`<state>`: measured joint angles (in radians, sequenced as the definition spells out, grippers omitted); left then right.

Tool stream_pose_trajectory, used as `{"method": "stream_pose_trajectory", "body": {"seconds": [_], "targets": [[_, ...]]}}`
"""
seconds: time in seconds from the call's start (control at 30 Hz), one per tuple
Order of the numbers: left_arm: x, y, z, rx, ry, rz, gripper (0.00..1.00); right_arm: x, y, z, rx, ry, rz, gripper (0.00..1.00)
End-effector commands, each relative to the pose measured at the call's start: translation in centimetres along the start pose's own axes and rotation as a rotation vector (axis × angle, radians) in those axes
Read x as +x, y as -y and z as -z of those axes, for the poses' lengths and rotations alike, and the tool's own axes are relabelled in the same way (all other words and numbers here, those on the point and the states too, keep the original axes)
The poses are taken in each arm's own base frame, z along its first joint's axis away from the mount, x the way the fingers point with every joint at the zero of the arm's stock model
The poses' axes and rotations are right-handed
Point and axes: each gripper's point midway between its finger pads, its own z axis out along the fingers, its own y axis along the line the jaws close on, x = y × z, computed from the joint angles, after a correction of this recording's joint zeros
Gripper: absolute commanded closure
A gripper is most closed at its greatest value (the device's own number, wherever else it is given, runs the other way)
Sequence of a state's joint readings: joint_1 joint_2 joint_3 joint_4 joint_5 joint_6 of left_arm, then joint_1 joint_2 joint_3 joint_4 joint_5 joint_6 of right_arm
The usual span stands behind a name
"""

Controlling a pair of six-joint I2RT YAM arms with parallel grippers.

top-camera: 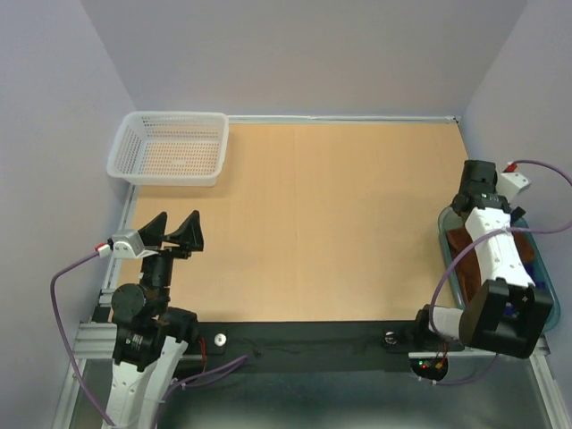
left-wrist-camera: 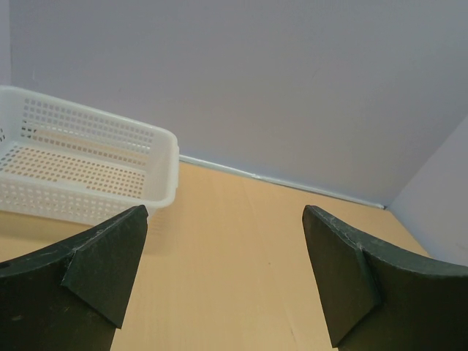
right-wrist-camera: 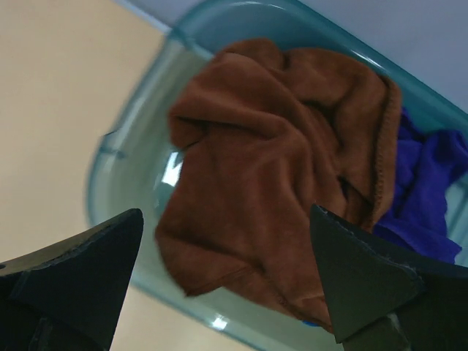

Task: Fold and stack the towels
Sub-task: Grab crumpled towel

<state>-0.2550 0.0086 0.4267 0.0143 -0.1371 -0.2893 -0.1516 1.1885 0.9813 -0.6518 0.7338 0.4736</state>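
Observation:
I need to lower my right gripper next, with its fingers open, into the teal bin and onto the rust-brown towel [top-camera: 466, 257] [right-wrist-camera: 262, 172].
A rust-brown towel [right-wrist-camera: 270, 161] lies crumpled in a clear teal bin [right-wrist-camera: 128, 146] at the table's right edge; in the top view the towel [top-camera: 458, 241] shows beside the arm. A blue-violet towel [right-wrist-camera: 424, 183] lies bunched under it on the right, with a sliver of brighter blue at the brown towel's lower edge. I cannot tell the purple towel from the blue one. My right gripper [right-wrist-camera: 224, 210] is open and empty just above the brown towel, apart from it; it also shows in the top view [top-camera: 478, 201]. My left gripper [top-camera: 174, 234] is open and empty above the table's left side.
A white perforated basket [top-camera: 165, 179] stands at the back left corner, also in the left wrist view [left-wrist-camera: 88, 197]. The tan table top [top-camera: 331, 223] spans between the arms. Grey walls close in the back and sides. The bin's rim [top-camera: 443, 222] sits under the right arm.

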Motion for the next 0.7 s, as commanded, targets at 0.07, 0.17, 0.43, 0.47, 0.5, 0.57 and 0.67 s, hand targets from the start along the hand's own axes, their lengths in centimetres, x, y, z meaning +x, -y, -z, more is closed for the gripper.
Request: {"method": "stream_pose_trajectory", "body": {"seconds": [0.07, 0.17, 0.43, 0.47, 0.5, 0.57, 0.67], "targets": [[-3.6, 1.1, 2.0, 0.065, 0.153, 0.025, 0.01, 0.6, 1.9, -3.7, 0.12, -0.117, -0.157, 0.02], [-3.6, 1.2, 2.0, 0.067, 0.149, 0.028, 0.01, 1.5, 2.6, -5.3, 0.149, -0.17, -0.225, 0.04], [-3.0, 1.3, 1.6, 0.073, 0.118, 0.016, 0.01, 2.8, 2.1, -8.9, 0.149, -0.23, -0.3, 0.17], [-2.9, 1.4, 1.5, 0.076, 0.111, 0.014, 0.01, 2.6, 2.2, -9.0, 0.15, -0.22, -0.296, 0.2], [-2.8, 1.4, 1.5, 0.075, 0.108, 0.015, 0.01, 2.5, 2.2, -9.0, 0.152, -0.218, -0.291, 0.24], [-2.6, 1.5, 1.3, 0.079, 0.098, 0.012, 0.01, 1.9, 2.3, -9.0, 0.153, -0.198, -0.291, 0.38], [-2.4, 1.4, 1.2, 0.076, 0.088, 0.01, 0.02, 1.0, 2.8, -8.6, 0.158, -0.168, -0.289, 0.64]]}}
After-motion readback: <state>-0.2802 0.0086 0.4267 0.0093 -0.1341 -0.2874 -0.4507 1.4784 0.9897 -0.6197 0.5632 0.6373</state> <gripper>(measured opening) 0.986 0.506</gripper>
